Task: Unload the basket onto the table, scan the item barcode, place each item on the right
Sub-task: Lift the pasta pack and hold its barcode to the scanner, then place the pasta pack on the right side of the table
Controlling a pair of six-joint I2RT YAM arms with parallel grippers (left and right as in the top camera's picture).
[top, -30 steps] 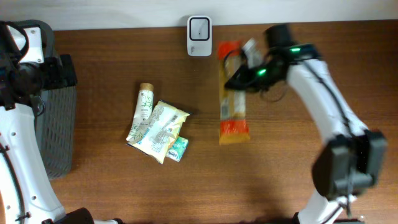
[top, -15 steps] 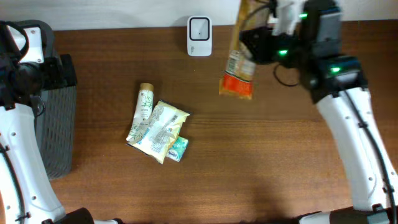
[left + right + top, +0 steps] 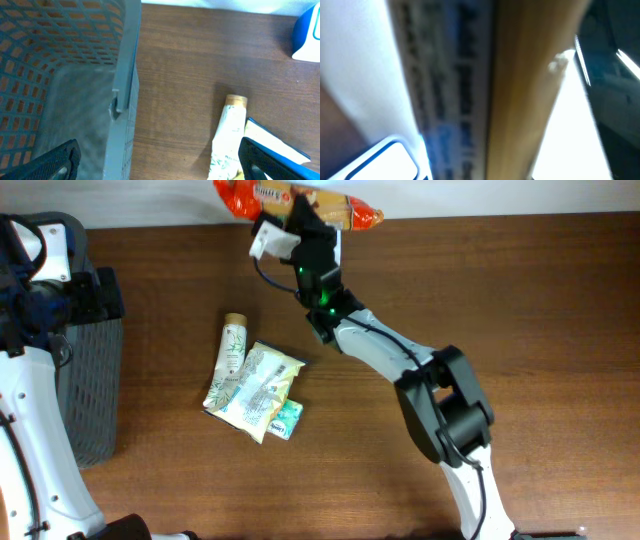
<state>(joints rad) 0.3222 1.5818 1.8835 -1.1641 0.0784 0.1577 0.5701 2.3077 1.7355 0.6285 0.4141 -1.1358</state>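
Note:
The tabletop is empty below my right gripper and to its right in the overhead view. I will carry the item over that way, lower it and let it go.
The item is an orange and yellow snack packet, held in the air at the table's back edge. My right gripper is shut on it. In the overhead view the arm and packet cover the white scanner. Blurred packet fills the right wrist view, with a white, blue-edged corner of the scanner at the lower left. The scanner also shows at the top right of the left wrist view. My left gripper stands open over the basket's rim at the far left, holding nothing.
A grey mesh basket stands at the left edge. A white tube with a cork-coloured cap, a pale green pouch and a small teal pack lie together left of centre. The tube lies well to the right of the left fingers.
The right arm has lifted the packet off the table and swung it left, from right of the scanner to over it at the back edge. The left arm has stayed still.

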